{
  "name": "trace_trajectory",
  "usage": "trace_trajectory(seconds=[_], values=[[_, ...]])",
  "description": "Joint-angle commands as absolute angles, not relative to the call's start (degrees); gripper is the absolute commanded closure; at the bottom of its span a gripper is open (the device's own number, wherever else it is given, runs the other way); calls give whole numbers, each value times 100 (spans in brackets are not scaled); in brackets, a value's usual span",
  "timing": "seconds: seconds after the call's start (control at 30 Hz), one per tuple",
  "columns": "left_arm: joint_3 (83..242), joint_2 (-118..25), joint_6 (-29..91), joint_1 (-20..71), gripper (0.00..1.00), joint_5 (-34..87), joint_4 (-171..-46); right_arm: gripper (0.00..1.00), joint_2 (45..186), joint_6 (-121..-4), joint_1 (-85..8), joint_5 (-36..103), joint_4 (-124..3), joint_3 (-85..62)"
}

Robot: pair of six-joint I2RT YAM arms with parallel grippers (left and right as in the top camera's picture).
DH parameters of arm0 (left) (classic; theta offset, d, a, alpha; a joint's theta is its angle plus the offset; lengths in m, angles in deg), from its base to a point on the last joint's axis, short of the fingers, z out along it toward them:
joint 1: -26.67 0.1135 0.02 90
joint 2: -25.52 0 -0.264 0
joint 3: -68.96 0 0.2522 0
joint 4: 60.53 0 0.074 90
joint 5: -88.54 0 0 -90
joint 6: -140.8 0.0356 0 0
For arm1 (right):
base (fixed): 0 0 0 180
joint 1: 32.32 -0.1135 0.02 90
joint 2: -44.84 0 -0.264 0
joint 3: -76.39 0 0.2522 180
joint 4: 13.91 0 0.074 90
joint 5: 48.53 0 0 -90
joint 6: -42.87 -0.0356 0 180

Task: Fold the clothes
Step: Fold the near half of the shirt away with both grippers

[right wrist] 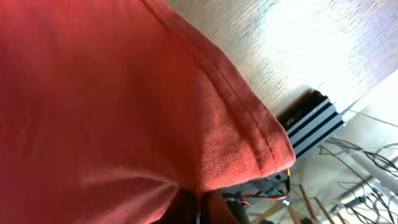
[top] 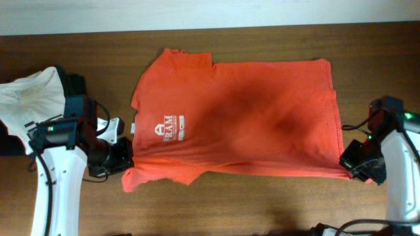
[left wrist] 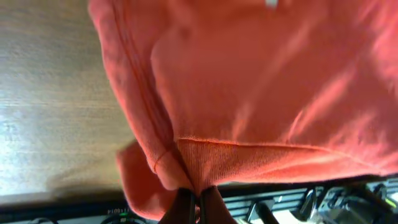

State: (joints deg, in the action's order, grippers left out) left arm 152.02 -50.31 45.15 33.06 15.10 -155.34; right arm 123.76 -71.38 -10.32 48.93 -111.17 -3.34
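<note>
The shirt's far half lies flat, so my right gripper will take its corner of the shirt outward and down onto the middle of the shirt's hem edge point(top: 335, 118) and let go of it there.
The orange-red T-shirt point(top: 243, 118) lies spread on the wooden table with its collar to the left and its small white chest logo point(top: 169, 126) facing up. My left gripper point(top: 123, 159) is shut on the shirt's near left edge by the sleeve; in the left wrist view the jaws point(left wrist: 198, 198) pinch a fold of fabric point(left wrist: 261, 81). My right gripper point(top: 359, 164) is shut on the near right hem corner; in the right wrist view the jaws point(right wrist: 200, 205) clamp the cloth point(right wrist: 106, 106) and its hem.
A white garment point(top: 29, 98) lies at the left edge over something black point(top: 73, 84). The wooden table point(top: 262, 203) shows along the near side. A pale surface runs along the far edge. Black rails and cables point(right wrist: 314, 121) lie off the table's near side.
</note>
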Motion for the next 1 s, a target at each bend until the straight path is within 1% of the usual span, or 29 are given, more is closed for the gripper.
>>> trace_trajectory(seconds=[0.0,0.03,0.1,0.23,0.33,0.4,0.5,0.57,0.6,0.63,0.67,0.7,0.8,0.9,0.97], values=[[15206,-5053,4305,3348,100,1440,-14920,94,12350,-7002,-979,4871,-10774,-315],[15206,-5128,4124,3348,100,1440,-14485,94,12431,-6694,-979,4530,-10477,-315],[15206,-5311,3864,3348,100,1438,-13812,92,12601,-6537,-979,4170,-9983,-315],[15206,-6129,3582,3304,100,1440,-12588,92,13064,-6535,-986,4054,-8886,-315],[15206,-6972,3582,3201,100,1484,-11937,93,13440,-6526,-986,4043,-7926,-315],[15206,-7368,3529,3192,100,1486,-11412,93,13672,-6338,-986,3794,-7371,-315],[15206,-7720,3496,3190,100,1488,-10787,93,14026,-6342,-986,3711,-6914,-315],[15206,-7831,3496,3164,99,1486,-10660,92,14192,-6342,-986,3656,-6722,-315],[15206,-7869,3496,3131,84,1530,-10649,87,14277,-6340,-986,3505,-6593,-315],[15206,-7873,3499,3098,57,1530,-10649,70,14319,-6340,-984,3359,-6492,-315],[15208,-7873,3499,3066,35,1534,-10649,46,14332,-6338,-984,3261,-6396,-315],[15221,-7871,3503,3068,23,1602,-10673,43,14330,-6340,-984,3261,-6390,-317],[15224,-7849,3503,3094,23,1676,-10894,42,14330,-6340,-984,3309,-6735,-317],[15215,-7851,3505,3087,23,1777,-11618,42,14347,-6344,-984,3822,-7609,-315],[15206,-7851,3520,3072,24,1516,-12033,42,14363,-6342,-984,3914,-7837,-291]])
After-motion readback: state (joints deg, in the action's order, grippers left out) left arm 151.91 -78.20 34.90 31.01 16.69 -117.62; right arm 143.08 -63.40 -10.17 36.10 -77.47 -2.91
